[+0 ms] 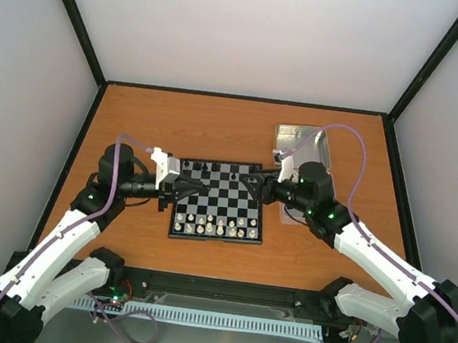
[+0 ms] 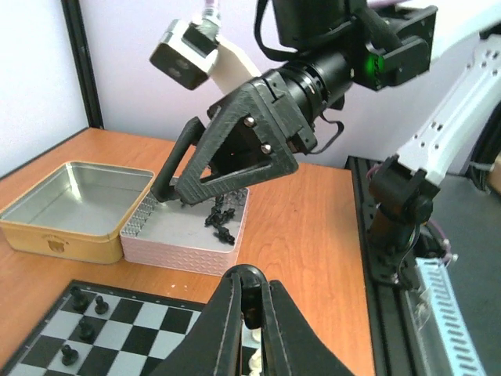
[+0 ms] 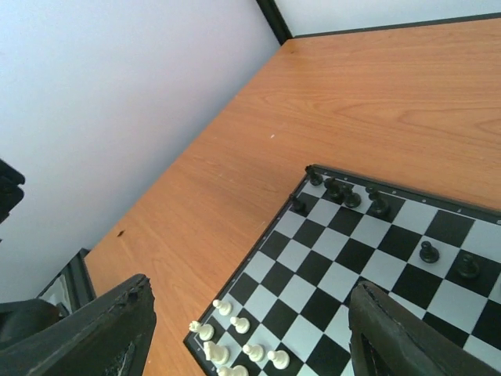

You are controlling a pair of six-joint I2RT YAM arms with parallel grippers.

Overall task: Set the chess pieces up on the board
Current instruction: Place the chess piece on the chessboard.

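Note:
The empty white square [image 1: 244, 170] [image 2: 59, 323] beside the tin-side corner piece lies outward and below. My left gripper needs to swing outward next and lower its piece onto that square.
The board [image 1: 220, 189] lies mid-table between both arms. Black chess pieces [image 1: 205, 165] stand along its far rows; more lie loose in a pink box [image 2: 180, 247]. My left gripper [image 1: 201, 187] hovers over the board's left part, shut on one black chess piece [image 2: 255, 291] whose rounded top shows between the fingers. My right gripper [image 1: 250, 182] hangs over the board's right side, open and empty. In the right wrist view its fingers [image 3: 407, 337] stand far apart above the board [image 3: 368, 274], with black pieces [image 3: 344, 193] in the far corner.
White pieces [image 1: 214, 226] fill the board's near rows. The silver tin [image 1: 282, 138] sits at the back right beyond the board. Beside it in the left wrist view is the pink box. Black-framed walls enclose the table.

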